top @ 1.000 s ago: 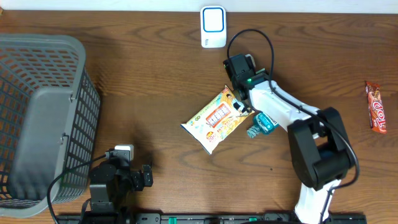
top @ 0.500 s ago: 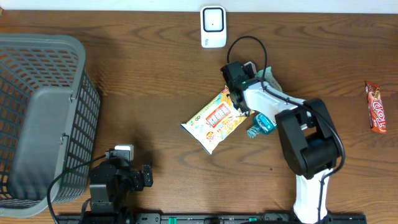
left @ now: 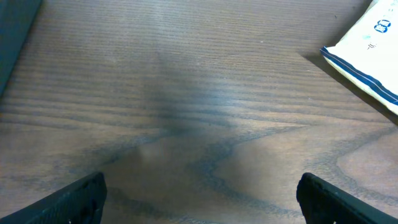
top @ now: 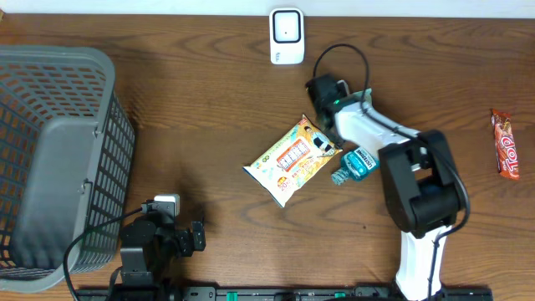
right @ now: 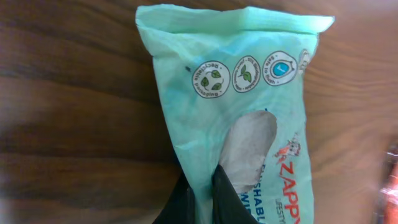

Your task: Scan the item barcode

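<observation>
The robot's right gripper will next swing the pack back while turning it and let go of it in the clear space, because bare wood by the blue bottle lies back from the gripper.
The item, a mint-green pack of wipes point(right: 236, 106), is held up off the wooden table and fills the right wrist view. My right gripper point(right: 202, 196) is shut on a fold of its wrapper at the near end, the film pinched between the two dark fingers. No barcode shows on the face turned up. In the overhead view the right arm covers most of the pack. The white scanner point(top: 286, 35) stands at the table's far edge, left of that arm. My left gripper point(left: 199, 202) hovers open over bare wood near the front left, holding nothing.
A yellow snack bag point(top: 291, 160) and a small blue bottle point(top: 355, 163) lie just in front of the right arm. A red candy bar point(top: 504, 144) lies at the far right. A grey mesh basket point(top: 58, 159) fills the left side.
The right jaws have closed onto the wipes pack, and the right wrist has shifted slightly right and toward the far edge. The left arm has not moved.
</observation>
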